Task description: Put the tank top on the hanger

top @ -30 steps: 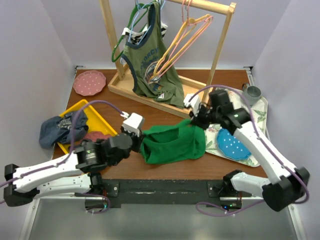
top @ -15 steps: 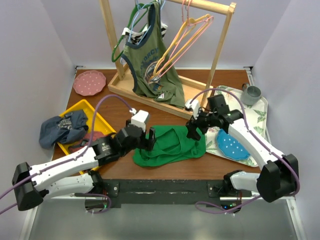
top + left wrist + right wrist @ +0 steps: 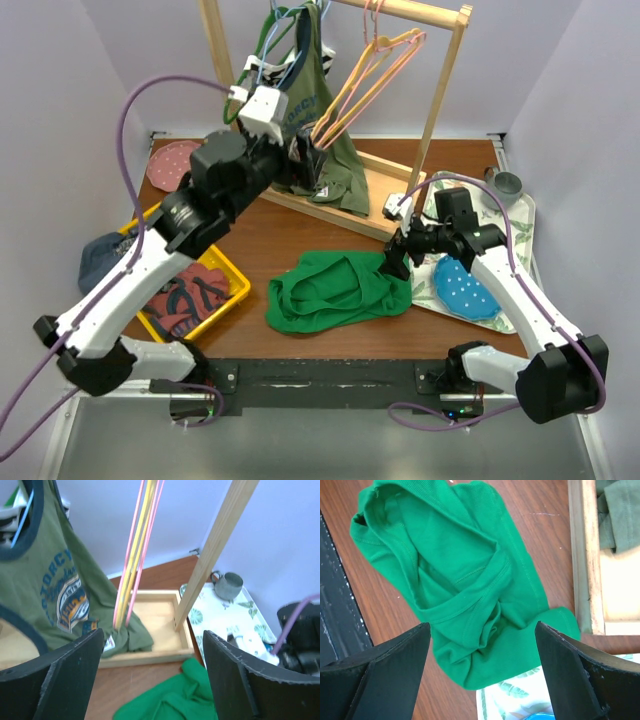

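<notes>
My left gripper should move outward next, fingers open, onto the near end of the yellow-orange hanger, because that end hangs just outward of its open fingers.
The bright green tank top [image 3: 335,290] lies crumpled on the brown table, free of both grippers. It also shows low in the left wrist view as the tank top [image 3: 165,700] and fills the right wrist view as the tank top [image 3: 465,580]. The yellow-orange hanger [image 3: 350,95] hangs on the wooden rack among pink hangers; the left wrist view has the hanger [image 3: 136,545] straight ahead. My left gripper [image 3: 305,155] is raised at the rack, and this left gripper [image 3: 150,680] is open and empty. My right gripper [image 3: 393,258] hovers open over the top's right edge, the right gripper [image 3: 482,675] holding nothing.
An olive printed top [image 3: 300,120] and a dark green hanger [image 3: 240,95] hang on the rack, whose wooden base [image 3: 380,185] sits behind the tank top. A yellow tray [image 3: 243,280] of clothes is left. A leafy tray [image 3: 520,215] with a blue plate [image 3: 465,290] and grey cup [image 3: 507,183] is right.
Both grippers opened and let go of the tank top, which dropped flat onto the table. The left arm then rose and swung back to the rack. The right gripper barely moved.
</notes>
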{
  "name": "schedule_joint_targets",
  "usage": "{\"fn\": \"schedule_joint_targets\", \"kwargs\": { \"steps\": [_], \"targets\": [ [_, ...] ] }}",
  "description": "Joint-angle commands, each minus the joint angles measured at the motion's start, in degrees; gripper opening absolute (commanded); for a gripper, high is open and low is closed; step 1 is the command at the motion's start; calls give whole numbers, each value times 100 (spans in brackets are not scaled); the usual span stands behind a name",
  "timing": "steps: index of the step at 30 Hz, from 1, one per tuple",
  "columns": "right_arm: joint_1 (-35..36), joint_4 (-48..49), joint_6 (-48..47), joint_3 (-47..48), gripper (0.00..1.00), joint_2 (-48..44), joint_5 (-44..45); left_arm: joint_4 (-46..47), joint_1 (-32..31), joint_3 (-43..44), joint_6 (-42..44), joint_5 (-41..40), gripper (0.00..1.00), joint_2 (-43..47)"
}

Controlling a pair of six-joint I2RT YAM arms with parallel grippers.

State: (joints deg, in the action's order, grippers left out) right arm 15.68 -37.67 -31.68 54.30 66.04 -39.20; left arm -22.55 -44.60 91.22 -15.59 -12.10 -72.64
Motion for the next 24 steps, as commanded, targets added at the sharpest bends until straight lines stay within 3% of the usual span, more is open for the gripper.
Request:
{"fn": "schedule_joint_targets", "kwargs": {
  "steps": [1,7,17,22,24],
  "targets": [
    [-13,-144,-268,98,90,-82,-290,-250,258,1167,355,533,81,-749],
    [-13,-214,-383,80,90,-109,-325,-338,724,1881,294,1024,69,-1348],
    [-13,-302,-479,98,90,-65,-378,-400,971,2181,268,1623,53,-1841],
    [-13,-320,-488,89,90,-39,-404,-444,979,2198,381,1457,48,-1929],
    [-13,-329,-497,107,90,-39,-413,-496,971,2198,513,1351,41,-1982]
  ]
}}
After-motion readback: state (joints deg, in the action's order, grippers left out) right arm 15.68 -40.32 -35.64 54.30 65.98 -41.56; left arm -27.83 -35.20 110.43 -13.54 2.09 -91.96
